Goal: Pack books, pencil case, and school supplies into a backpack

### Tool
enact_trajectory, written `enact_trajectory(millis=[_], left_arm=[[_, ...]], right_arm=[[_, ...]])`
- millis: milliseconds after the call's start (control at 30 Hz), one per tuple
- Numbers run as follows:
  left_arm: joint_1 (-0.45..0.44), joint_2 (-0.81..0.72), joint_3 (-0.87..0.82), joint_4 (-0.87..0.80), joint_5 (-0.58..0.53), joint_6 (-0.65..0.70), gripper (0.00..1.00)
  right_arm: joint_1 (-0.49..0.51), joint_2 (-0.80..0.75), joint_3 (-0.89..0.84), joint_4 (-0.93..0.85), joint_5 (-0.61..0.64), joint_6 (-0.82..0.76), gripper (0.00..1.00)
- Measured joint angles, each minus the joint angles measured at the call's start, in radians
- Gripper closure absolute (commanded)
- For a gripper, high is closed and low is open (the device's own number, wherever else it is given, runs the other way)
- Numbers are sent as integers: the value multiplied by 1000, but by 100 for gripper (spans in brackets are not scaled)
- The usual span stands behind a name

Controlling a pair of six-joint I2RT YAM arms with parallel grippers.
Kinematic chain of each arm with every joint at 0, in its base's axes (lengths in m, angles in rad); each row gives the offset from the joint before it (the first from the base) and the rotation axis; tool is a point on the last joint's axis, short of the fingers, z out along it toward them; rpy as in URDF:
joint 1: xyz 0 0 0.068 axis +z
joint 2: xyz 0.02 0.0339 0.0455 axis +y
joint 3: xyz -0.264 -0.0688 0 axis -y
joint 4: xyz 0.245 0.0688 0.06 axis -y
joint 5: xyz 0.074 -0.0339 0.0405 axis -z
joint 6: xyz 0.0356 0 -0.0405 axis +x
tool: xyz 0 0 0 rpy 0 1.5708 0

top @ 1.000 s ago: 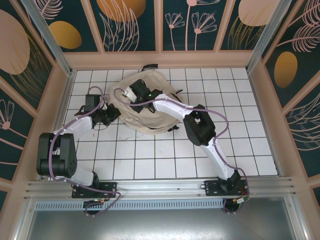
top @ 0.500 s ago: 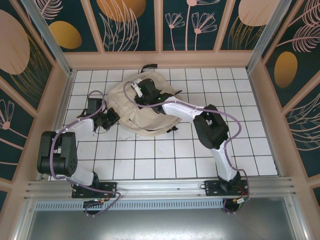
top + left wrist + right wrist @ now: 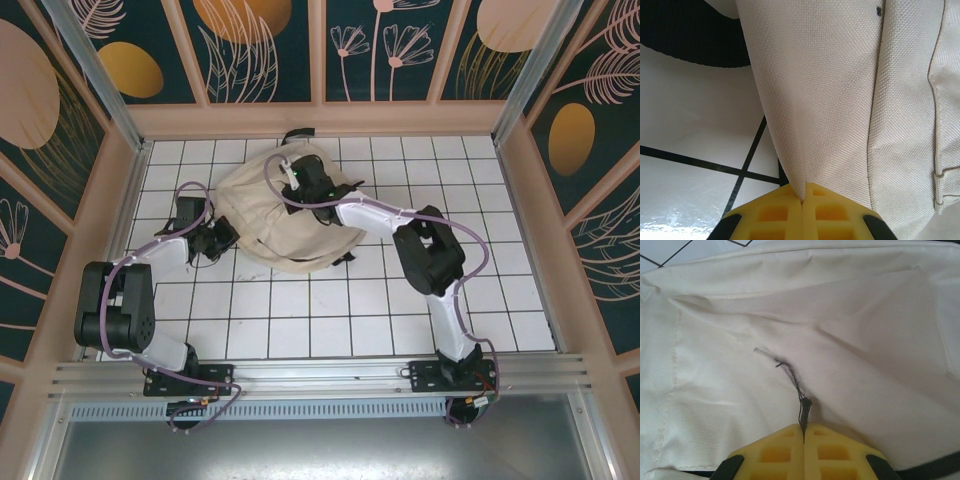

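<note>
The zip cord is only midway across the backpack, so my right gripper should next pull away from my left gripper, toward the opposite edge, and release the cord.
The cream-beige backpack [image 3: 285,225] lies slumped on the white tiled table, left of centre toward the far side. My left gripper [image 3: 224,238] is at its left edge, its yellow jaws shut on a fold of the backpack's fabric [image 3: 810,100]. My right gripper [image 3: 297,176] reaches over the top of the backpack [image 3: 850,340], shut on a thin dark zip cord [image 3: 801,400] that rises from the cloth. The books, the pencil case and the school supplies are hidden or out of view.
A black strap [image 3: 298,133] pokes out at the backpack's far edge, and another black strap [image 3: 690,35] lies on the tiles by my left gripper. Wooden walls close the table on three sides. An aluminium rail [image 3: 320,372] runs along the near edge.
My right gripper has moved to the right and toward the far side over the backpack, dragging the dark cord with it. The left arm has barely moved.
</note>
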Motion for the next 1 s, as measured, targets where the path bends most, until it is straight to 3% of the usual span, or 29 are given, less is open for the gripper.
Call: enact_trajectory(millis=[333, 733, 1000], left_arm=[[0, 1, 1, -41, -94, -11, 100], [-2, 14, 21, -49, -105, -18, 100], [-5, 58, 83, -55, -95, -7, 100]], right_arm=[[-80, -49, -78, 58, 143, 17, 100], [-200, -11, -24, 26, 118, 136, 100], [-220, 58, 75, -92, 133, 237, 100]])
